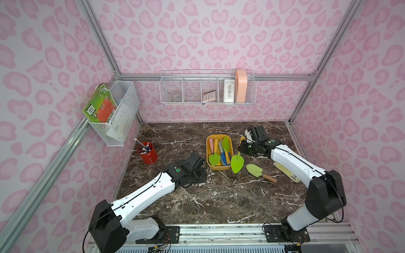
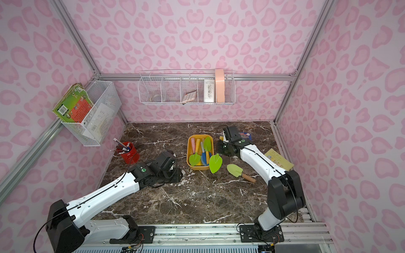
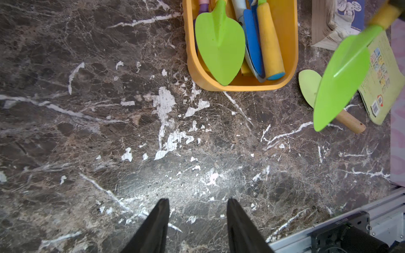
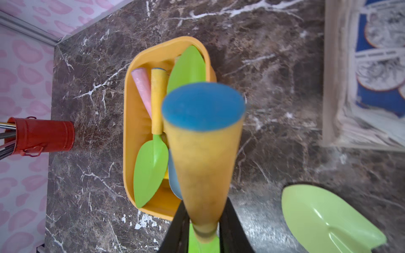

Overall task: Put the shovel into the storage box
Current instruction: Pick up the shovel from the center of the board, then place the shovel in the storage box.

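Note:
Next, my right gripper moves over the shovels along the box's pen-cup side (image 1: 215, 148) (image 4: 156, 107), goes down and releases the handle. The green blade hangs outside the box.
The storage box (image 1: 207, 151) is a yellow-orange tub on the marble table, and several toy shovels (image 1: 214, 159) lie in it. My right gripper (image 4: 203, 219) is shut on the yellow handle of a shovel (image 4: 203, 164) with a blue end cap. Its green blade (image 1: 237, 163) hangs tilted just outside the box's near right corner, and it also shows in the left wrist view (image 3: 344, 76). A pale green shovel (image 1: 255, 170) with a wooden handle lies on the table to the right. My left gripper (image 3: 197, 203) is open and empty over bare table, left of the box.
A red pen cup (image 1: 149, 155) stands at the left of the table. A yellow booklet (image 2: 278, 158) and a comic book (image 2: 245, 134) lie at the right, partly under the right arm. White wire baskets (image 1: 207, 89) hang on the walls.

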### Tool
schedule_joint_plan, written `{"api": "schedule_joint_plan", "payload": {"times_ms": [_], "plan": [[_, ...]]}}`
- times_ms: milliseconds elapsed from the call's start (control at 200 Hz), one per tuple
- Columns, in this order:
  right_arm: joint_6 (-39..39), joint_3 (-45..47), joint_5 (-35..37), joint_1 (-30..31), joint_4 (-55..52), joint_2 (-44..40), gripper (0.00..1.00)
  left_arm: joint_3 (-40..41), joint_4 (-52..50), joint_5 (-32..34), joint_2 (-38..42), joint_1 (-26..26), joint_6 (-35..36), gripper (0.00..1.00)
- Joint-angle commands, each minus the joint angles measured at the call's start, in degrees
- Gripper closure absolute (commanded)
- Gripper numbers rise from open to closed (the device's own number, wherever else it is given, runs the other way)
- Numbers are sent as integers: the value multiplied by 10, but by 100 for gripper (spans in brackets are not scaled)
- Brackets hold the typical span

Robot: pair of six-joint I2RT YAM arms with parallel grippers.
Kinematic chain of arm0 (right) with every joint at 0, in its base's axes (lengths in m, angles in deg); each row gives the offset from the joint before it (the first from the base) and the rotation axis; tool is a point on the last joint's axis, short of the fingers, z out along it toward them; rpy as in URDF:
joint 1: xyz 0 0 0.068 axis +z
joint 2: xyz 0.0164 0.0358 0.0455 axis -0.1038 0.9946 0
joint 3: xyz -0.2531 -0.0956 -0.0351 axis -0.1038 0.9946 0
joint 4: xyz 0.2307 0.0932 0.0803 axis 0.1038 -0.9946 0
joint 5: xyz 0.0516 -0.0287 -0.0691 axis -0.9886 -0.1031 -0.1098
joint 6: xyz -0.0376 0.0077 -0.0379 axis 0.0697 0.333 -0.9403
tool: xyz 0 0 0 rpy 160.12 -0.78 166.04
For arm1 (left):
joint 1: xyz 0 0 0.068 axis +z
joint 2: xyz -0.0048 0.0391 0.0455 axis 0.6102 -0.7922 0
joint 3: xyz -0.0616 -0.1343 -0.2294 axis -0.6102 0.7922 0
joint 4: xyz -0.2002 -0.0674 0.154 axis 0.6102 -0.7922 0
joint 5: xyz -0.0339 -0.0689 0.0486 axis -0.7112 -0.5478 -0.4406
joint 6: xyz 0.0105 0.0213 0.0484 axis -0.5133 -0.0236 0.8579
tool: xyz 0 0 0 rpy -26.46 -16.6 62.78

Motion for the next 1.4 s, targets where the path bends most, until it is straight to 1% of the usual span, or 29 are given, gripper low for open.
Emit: {"api": "schedule_joint_plan", "payload": {"times_ms": [0, 170, 260, 420, 465, 596, 696, 781, 971, 1086, 1171, 1396], "plan": [[-33, -73, 10, 13, -14, 46, 82, 5, -12, 6, 6, 0, -7, 52], [-39, -188, 2, 29, -36, 136, 82, 19, -15, 13, 25, 1, -14, 52], [-35, -249, -14, 37, -54, 185, 82, 28, -17, 15, 33, 1, -16, 52], [-20, -321, -28, 56, -70, 258, 82, 36, -19, 19, 40, 1, -19, 52], [-14, -338, -42, 56, -78, 277, 82, 36, -20, 19, 41, 2, -19, 52], [-4, -359, -80, 58, -77, 310, 82, 39, -25, 22, 43, 3, -17, 52], [-9, -387, -67, 64, -101, 337, 82, 42, -24, 23, 44, 4, -18, 52], [-14, -405, -70, 67, -116, 358, 81, 43, -21, 24, 43, 4, -18, 52], [-16, -411, -63, 78, -123, 373, 80, 45, -21, 24, 43, 4, -20, 52], [-14, -413, -55, 79, -126, 389, 74, 47, -20, 24, 44, 4, -20, 52], [-12, -416, -44, 78, -129, 387, 66, 47, -20, 23, 43, 4, -20, 52], [-8, -441, -29, 72, -142, 387, 61, 50, -12, 17, 38, 4, -21, 53]]}}
